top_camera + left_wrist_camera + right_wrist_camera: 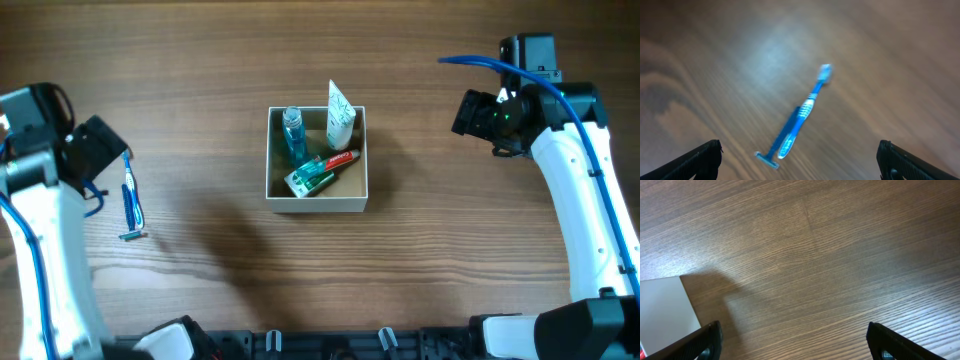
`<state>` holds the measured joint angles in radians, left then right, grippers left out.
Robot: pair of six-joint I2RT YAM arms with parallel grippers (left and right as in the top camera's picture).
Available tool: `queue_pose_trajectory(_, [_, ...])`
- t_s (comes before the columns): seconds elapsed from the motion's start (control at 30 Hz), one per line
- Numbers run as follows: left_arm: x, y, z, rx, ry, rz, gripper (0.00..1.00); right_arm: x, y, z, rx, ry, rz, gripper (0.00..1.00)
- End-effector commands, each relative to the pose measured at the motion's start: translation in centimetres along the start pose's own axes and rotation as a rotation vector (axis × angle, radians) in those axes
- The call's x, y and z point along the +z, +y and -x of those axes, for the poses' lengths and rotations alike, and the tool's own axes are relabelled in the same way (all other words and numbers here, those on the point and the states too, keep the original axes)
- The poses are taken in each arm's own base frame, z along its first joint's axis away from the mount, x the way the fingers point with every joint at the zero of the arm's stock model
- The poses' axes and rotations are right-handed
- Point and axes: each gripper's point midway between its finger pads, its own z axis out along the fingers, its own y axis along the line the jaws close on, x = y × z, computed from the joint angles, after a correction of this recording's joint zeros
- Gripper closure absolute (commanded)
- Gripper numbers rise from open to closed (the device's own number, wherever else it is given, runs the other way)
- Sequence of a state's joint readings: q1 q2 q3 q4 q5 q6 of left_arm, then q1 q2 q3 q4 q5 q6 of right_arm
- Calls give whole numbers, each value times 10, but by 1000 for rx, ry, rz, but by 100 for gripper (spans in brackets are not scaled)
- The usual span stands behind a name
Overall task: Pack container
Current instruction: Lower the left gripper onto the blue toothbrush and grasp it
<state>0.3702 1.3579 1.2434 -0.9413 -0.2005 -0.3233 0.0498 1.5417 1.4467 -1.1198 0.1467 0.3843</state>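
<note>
My left gripper is to go down next, to the striped part of the blue toothbrush's handle near the toothbrush's neck, because that striped part reaches past the razor.
The container, a small white box with a tan inside, stands mid-table. It holds a blue bottle, a white tube leaning on the far wall, and a red and green toothpaste tube. A blue toothbrush and a blue razor lie side by side on the table at the left; both show blurred in the left wrist view, toothbrush, razor. My left gripper is open above them, empty. My right gripper is open and empty, right of the container.
The wooden table carries nothing else. The arm bases and a black rail sit along the near edge.
</note>
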Motion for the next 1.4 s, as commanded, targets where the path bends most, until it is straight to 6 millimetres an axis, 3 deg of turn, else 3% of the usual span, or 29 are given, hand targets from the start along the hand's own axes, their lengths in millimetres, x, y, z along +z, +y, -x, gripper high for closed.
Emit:
queue_pose_trajectory(0.0, [61,4,-22,-46,198,24,0,1,7,-2,-20,15,34,7])
queue_pose_trajectory(0.23, [135,-8,-44,35,310,51,1,1,6,-6,-23,34,31,7])
queue_pose_trajectory(0.37, [157,-22,-51,143,338,-28,9,1,7,-7,-23,36,33,7])
queue_pose_trajectory(0.63, [176,-27,-61,238,365,-56,23,1,6,-7,-23,39,32,7])
queue_pose_trajectory(0.8, [181,-29,-65,298,374,-65,25,1,6,-8,-23,39,32,7])
queue_pose_trajectory(1.07, [194,-26,-88,330,458,-63,24,1,6,-8,-23,43,31,7])
queue_pose_trajectory(1.13, [194,-26,-89,331,463,-62,28,1,6,-8,-21,43,31,7])
queue_pose_trajectory(1.2, [192,-27,-92,329,477,-69,43,1,6,-9,-21,43,30,7])
queue_pose_trajectory(1.37, [192,-27,-94,328,483,-73,59,1,5,-10,-22,49,28,7])
